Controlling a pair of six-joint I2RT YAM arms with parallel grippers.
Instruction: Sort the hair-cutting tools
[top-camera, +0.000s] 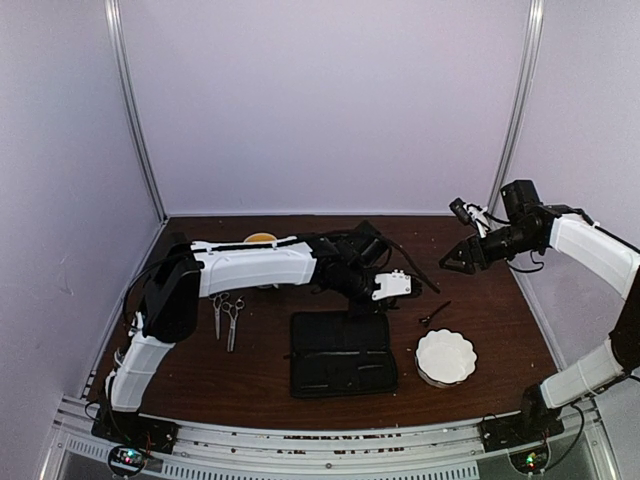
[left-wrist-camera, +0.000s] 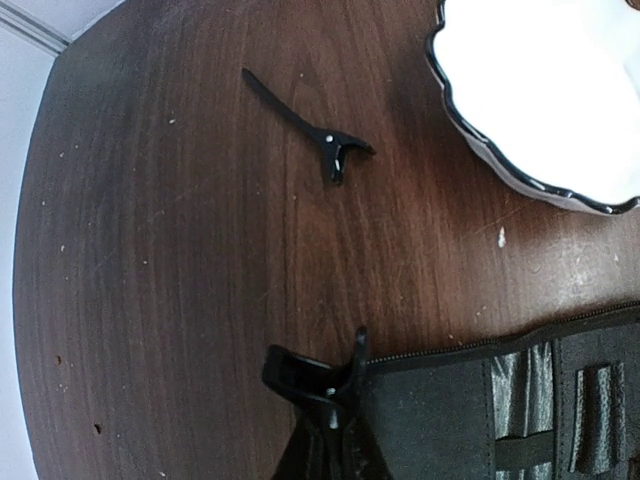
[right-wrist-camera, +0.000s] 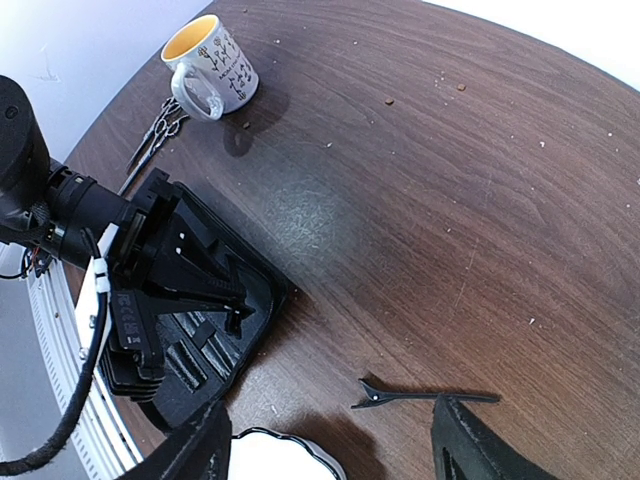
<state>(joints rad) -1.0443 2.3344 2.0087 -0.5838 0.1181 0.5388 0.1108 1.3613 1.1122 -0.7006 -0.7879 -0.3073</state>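
Note:
The case's lining shows bare there. My left gripper should next move down and to the left in the top view onto the case's flat far panel (top-camera: 354, 326) (left-wrist-camera: 420, 430) and release the clip with its long end tucked under the elastic strap there.
Two silver scissors (top-camera: 228, 318) lie side by side on the table left of the case; they also show in the right wrist view (right-wrist-camera: 155, 130). One black clip (top-camera: 433, 316) lies on the bare table just behind the bowl, seen in the left wrist view (left-wrist-camera: 300, 125) and the right wrist view (right-wrist-camera: 420, 397). My left gripper (top-camera: 362, 300) is shut on the second black clip (left-wrist-camera: 310, 372) and holds it over the far right corner of the open black case (top-camera: 340, 365). My right gripper (top-camera: 447, 265) is open and empty, raised above the table's far right.
A white scalloped bowl (top-camera: 468, 345) stands right of the case near the front. A white patterned mug (right-wrist-camera: 210, 55) stands at the back left, half hidden behind my left arm in the top view. The case's inner pockets (left-wrist-camera: 590, 420) lie open.

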